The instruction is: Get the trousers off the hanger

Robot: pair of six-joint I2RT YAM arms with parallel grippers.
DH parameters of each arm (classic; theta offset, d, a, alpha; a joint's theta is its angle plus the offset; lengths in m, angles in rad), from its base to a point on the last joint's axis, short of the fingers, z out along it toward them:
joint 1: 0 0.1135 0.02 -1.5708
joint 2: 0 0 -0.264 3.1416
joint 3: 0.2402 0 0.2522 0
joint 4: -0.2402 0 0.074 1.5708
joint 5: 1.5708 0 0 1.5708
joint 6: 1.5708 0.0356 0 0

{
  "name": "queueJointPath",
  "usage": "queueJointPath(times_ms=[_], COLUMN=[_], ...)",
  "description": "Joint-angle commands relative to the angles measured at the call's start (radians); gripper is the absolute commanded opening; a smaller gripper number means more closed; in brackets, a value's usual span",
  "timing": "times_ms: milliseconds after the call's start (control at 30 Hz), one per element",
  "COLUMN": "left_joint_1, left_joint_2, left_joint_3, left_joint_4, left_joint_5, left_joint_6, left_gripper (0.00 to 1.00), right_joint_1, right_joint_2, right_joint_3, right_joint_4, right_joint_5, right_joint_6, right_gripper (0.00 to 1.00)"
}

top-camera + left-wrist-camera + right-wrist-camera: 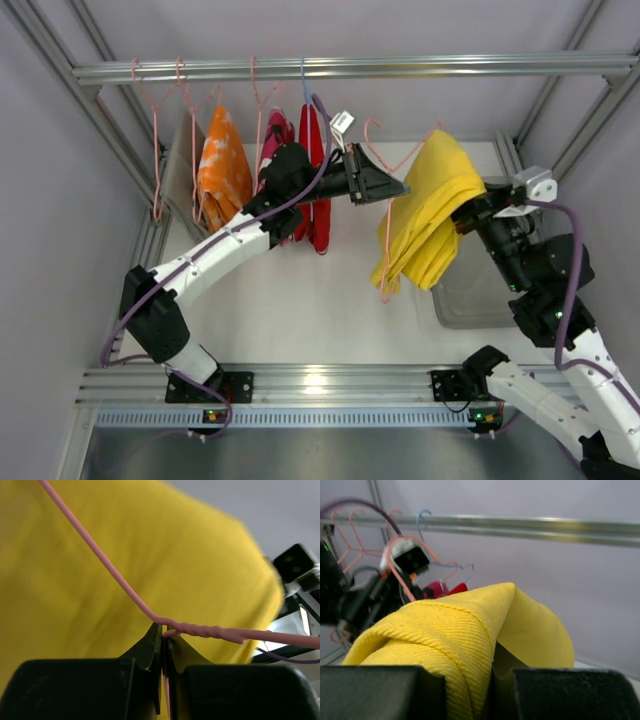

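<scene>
The hanger's wire is held by my left gripper, so my right gripper will pull away from the hanger. Then it will go down and let go of the trousers [430,210] in the grey tray [478,283].
The yellow trousers [430,210] hang folded over the pale pink hanger [386,235], off the rail, in mid-air at centre right. My left gripper [398,187] is shut on the hanger's wire just below its twisted neck [200,629]; the trousers [100,555] fill the view behind it. My right gripper [470,210] is shut on the trousers [465,630] at their right side, the cloth bunched between the fingers. The hanger's hook [372,128] points up and left.
A metal rail [350,68] runs across the top, with empty pink hangers [155,150], an orange-and-white garment [222,160], a red garment [315,170] on a blue hanger [303,80]. A grey tray [475,295] lies on the table at right.
</scene>
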Motion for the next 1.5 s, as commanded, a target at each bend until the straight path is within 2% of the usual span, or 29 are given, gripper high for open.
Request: queueJointPath(times_ms=[0, 133, 367, 600, 767, 900, 1033, 1367, 1467], left_joint_1=[-0.006, -0.006, -0.002, 0.009, 0.017, 0.033, 0.044, 0.066, 0.066], left_joint_2=[-0.029, -0.041, -0.055, -0.080, -0.098, -0.106, -0.113, -0.115, -0.113], left_joint_3=[-0.059, -0.104, -0.111, -0.108, -0.107, -0.101, -0.099, -0.102, -0.102], left_joint_4=[-0.028, -0.036, -0.057, -0.066, -0.077, -0.093, -0.096, -0.087, -0.080], left_joint_5=[-0.020, -0.032, -0.033, -0.030, -0.030, -0.035, -0.040, -0.043, -0.044], left_joint_6=[0.062, 0.079, 0.111, 0.129, 0.142, 0.145, 0.142, 0.123, 0.113], left_gripper=[0.00, 0.00, 0.00, 0.00, 0.00, 0.00, 0.00, 0.00, 0.00], right_joint_1=[-0.013, -0.013, -0.056, -0.126, -0.171, -0.174, -0.174, -0.174, -0.174], right_joint_2=[0.004, 0.021, -0.023, -0.075, -0.158, -0.203, -0.256, -0.358, -0.338], right_joint_3=[0.177, 0.284, 0.355, 0.378, 0.250, 0.121, -0.034, -0.212, -0.359], right_joint_4=[0.197, 0.189, 0.090, -0.155, -0.265, -0.263, -0.243, -0.283, -0.190], right_joint_5=[-0.031, 0.030, 0.193, 0.465, 0.593, 0.746, 0.822, 0.750, 0.772], right_joint_6=[0.056, -0.006, -0.114, -0.212, -0.284, -0.382, -0.447, -0.450, -0.494], right_gripper=[0.00, 0.00, 0.00, 0.00, 0.00, 0.00, 0.00, 0.00, 0.00])
